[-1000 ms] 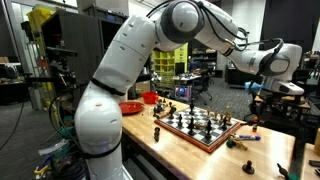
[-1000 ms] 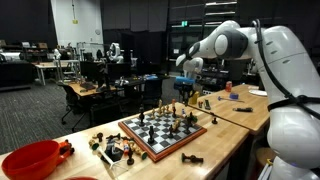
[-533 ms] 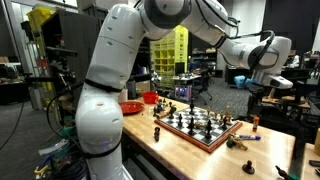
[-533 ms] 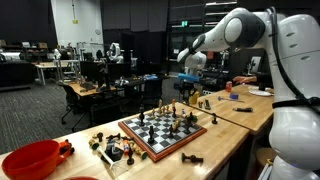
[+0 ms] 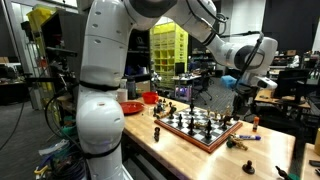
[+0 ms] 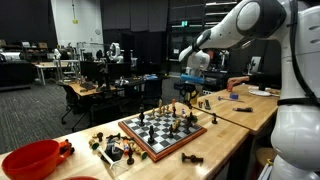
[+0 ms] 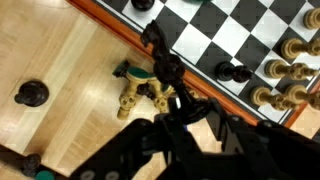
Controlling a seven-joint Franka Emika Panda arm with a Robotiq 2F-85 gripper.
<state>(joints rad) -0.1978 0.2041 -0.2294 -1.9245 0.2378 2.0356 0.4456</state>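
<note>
The black chess piece hangs beside the board's edge, so the gripper will next swing sideways in over the squares of the chessboard (image 5: 200, 128) and lower to release it.
My gripper (image 7: 185, 112) is shut on a black chess piece (image 7: 160, 58) and holds it in the air beside the edge of the wooden chessboard (image 7: 235, 40). Below it in the wrist view, two tan pieces (image 7: 135, 97) lie on the light table, one with a green base. In both exterior views the gripper (image 5: 241, 95) (image 6: 189, 88) hangs over the far end of the chessboard (image 5: 200, 128) (image 6: 160, 130), which carries several standing black and tan pieces.
A lone black piece (image 7: 30, 93) stands on the table off the board. Loose pieces (image 5: 238, 141) lie near the board (image 6: 110, 148). A red bowl (image 6: 35, 160) (image 5: 148, 96) sits at the table end. The robot's white base (image 5: 119, 175) stands beside the table.
The arm has swung from beyond the table's far end in towards the chessboard, and the gripper now hangs closer to the board's end.
</note>
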